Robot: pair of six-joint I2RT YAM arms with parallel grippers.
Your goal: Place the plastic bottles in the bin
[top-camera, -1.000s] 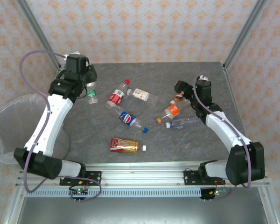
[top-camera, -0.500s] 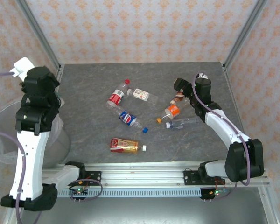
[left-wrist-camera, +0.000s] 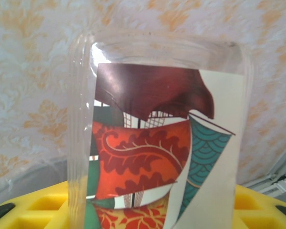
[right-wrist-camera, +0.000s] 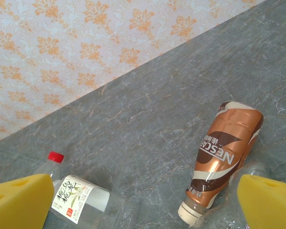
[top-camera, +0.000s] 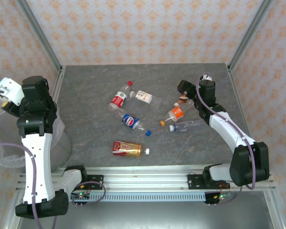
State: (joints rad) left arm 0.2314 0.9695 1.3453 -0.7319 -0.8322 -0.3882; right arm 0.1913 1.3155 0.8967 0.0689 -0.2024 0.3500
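My left gripper still faces the wall and is above the bin's opening [top-camera: 9,134], so next it will lower and tilt down to that opening to release the bottle.
My left gripper [left-wrist-camera: 152,212] is shut on a clear plastic bottle [left-wrist-camera: 157,138] with a red, green and teal label, its yellow pads at either side. In the top view the left gripper [top-camera: 10,101] hangs over the bin [top-camera: 1,136], a round one lined with a crinkly clear bag, left of the table. Several bottles lie on the table: red label [top-camera: 118,99], white label [top-camera: 145,97], blue [top-camera: 131,120], red-yellow [top-camera: 127,148], orange [top-camera: 176,113], brown [top-camera: 183,99], clear [top-camera: 187,125]. My right gripper [top-camera: 183,88] stands open beside the brown bottle [right-wrist-camera: 226,152], nothing between its fingers [right-wrist-camera: 19,202].
The grey stone table [top-camera: 90,138] ends at metal frame posts [top-camera: 38,33] and patterned walls. The bin stands outside the table's left edge. A white-label bottle [right-wrist-camera: 78,193] with a white cap lies by my right gripper's left finger.
The left arm lifted the green-capped bottle off the table's back left and swung left over the bin. The right arm has barely moved.
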